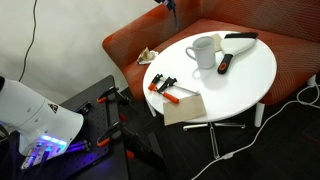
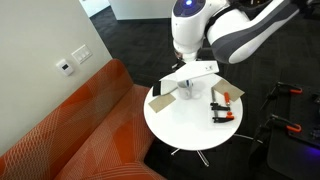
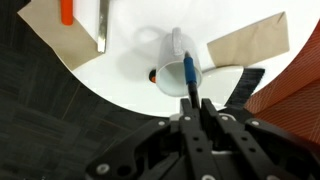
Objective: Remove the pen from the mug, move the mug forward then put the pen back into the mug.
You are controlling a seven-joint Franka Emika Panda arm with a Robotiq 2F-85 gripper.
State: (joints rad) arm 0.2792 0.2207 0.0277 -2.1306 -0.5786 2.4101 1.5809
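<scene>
My gripper moves down toward the bare tabletop [image 3: 194, 13] beside the mug's handle and releases the thin dark pen [image 3: 187, 72] there next. That clear spot lies below my gripper.
The white mug [image 1: 203, 50] stands upright near the back of the round white table [image 1: 235, 85], its handle to one side. In the wrist view the mug [image 3: 172, 72] lies below and ahead of my gripper [image 3: 193, 100]. The gripper is shut on the thin dark pen [image 3: 187, 72], which sticks out from between the fingers towards the mug. In an exterior view the gripper [image 1: 168, 6] is high above the table at the top edge of the picture. I cannot tell whether the pen's tip is inside the mug.
A white brush with a black-and-orange handle [image 1: 225, 63] lies beside the mug. An orange-handled clamp [image 1: 165, 87] and brown paper [image 1: 185, 107] lie at the table's near side, with another paper [image 1: 240, 42] at the back. An orange sofa [image 1: 130, 45] wraps behind the table.
</scene>
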